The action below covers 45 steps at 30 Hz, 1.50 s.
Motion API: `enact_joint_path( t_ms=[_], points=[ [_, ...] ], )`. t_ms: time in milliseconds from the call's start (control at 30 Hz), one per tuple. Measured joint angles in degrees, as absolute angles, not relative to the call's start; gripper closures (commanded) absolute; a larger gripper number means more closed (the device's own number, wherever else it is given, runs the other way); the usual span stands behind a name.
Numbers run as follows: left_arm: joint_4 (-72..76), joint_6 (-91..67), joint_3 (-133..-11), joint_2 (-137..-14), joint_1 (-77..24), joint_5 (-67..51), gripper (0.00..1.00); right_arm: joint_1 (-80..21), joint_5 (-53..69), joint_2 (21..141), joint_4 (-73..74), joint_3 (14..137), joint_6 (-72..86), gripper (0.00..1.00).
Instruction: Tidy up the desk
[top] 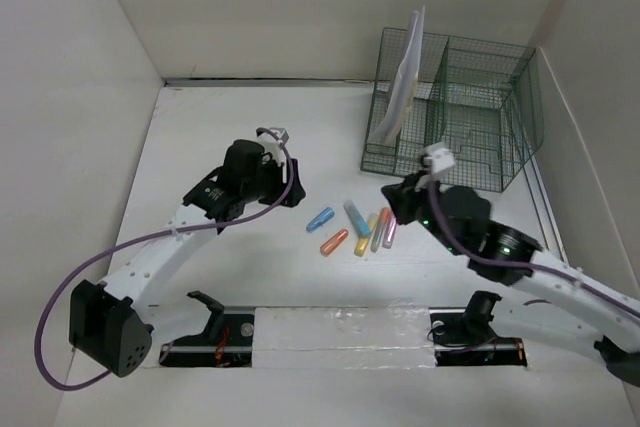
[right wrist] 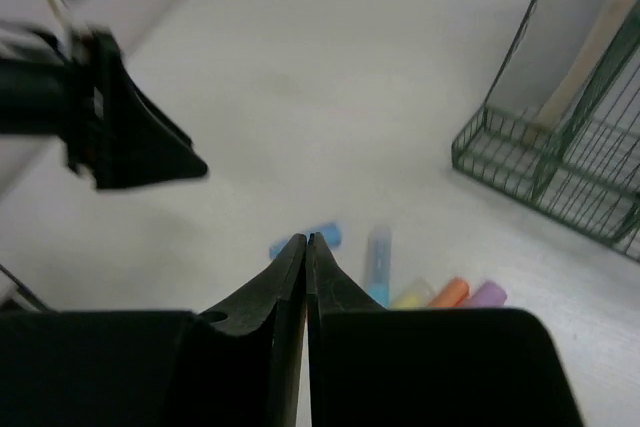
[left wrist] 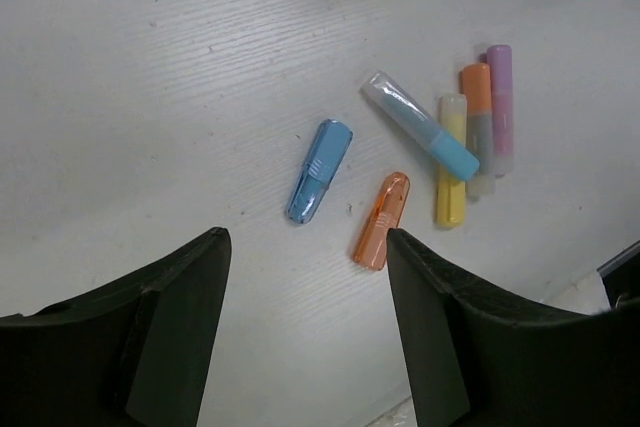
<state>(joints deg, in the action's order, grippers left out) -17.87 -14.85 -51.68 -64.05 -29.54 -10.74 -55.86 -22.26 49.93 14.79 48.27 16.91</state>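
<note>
The blue highlighter is the nearest one, clear of the other markers, so my left gripper should go down and to the right in the top view next, onto the blue highlighter's middle.
Several markers lie on the white desk [top: 220, 277]: a blue cap [top: 320, 218] [left wrist: 319, 170], an orange cap [top: 333, 241] [left wrist: 381, 219], a light blue marker [top: 357, 216] [left wrist: 420, 125], a yellow one [top: 366, 235] [left wrist: 451, 159], an orange-grey one [left wrist: 478, 127] and a purple one [top: 389, 233] [left wrist: 499, 110]. My left gripper [top: 292, 190] [left wrist: 305, 242] is open and empty, hovering left of the pile. My right gripper [top: 390, 197] [right wrist: 307, 239] is shut and empty, above the right side of the markers.
A dark green wire-mesh rack [top: 455, 112] [right wrist: 545, 162] stands at the back right with white papers [top: 405, 82] leaning in its left compartment. White walls enclose the desk on the left, back and right.
</note>
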Motion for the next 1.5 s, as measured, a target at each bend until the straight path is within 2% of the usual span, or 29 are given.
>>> enact_joint_path(
  t_ms=[133,167,233,300,500,767,1100,1500],
  points=[
    [-17.2,-15.6,-52.5,-66.8,-33.3,-7.7,0.40,-55.9,-27.5,35.0,9.8,46.7,17.3,0.83],
    [-17.3,-15.8,-52.8,-68.2,-35.9,-6.7,0.40,-55.9,-28.9,31.9,8.5,45.6,17.6,0.78],
    [-17.4,-16.7,-53.9,-71.5,-40.8,-4.5,0.39,-55.8,-31.6,27.9,6.9,43.4,18.3,0.68],
    [-17.1,-17.7,-54.6,-74.1,-44.3,-2.3,0.36,-55.5,-33.5,26.9,6.0,41.6,19.1,0.65],
    [-13.6,-21.4,-54.7,-79.3,-47.5,4.2,0.39,-55.1,-33.9,28.3,6.0,33.5,20.3,0.64],
    [-7.9,-22.0,-54.0,-88.5,-47.5,9.0,0.43,-53.6,-31.0,27.1,5.4,30.3,21.0,0.65],
    [-3.6,-20.2,-53.7,-94.1,-46.8,10.2,0.62,-52.5,-30.2,19.8,5.5,27.4,21.9,0.65],
    [-1.5,-19.9,-53.0,-96.8,-46.6,9.2,0.58,-52.4,-30.2,19.7,6.1,27.4,22.1,0.65]
  ],
)
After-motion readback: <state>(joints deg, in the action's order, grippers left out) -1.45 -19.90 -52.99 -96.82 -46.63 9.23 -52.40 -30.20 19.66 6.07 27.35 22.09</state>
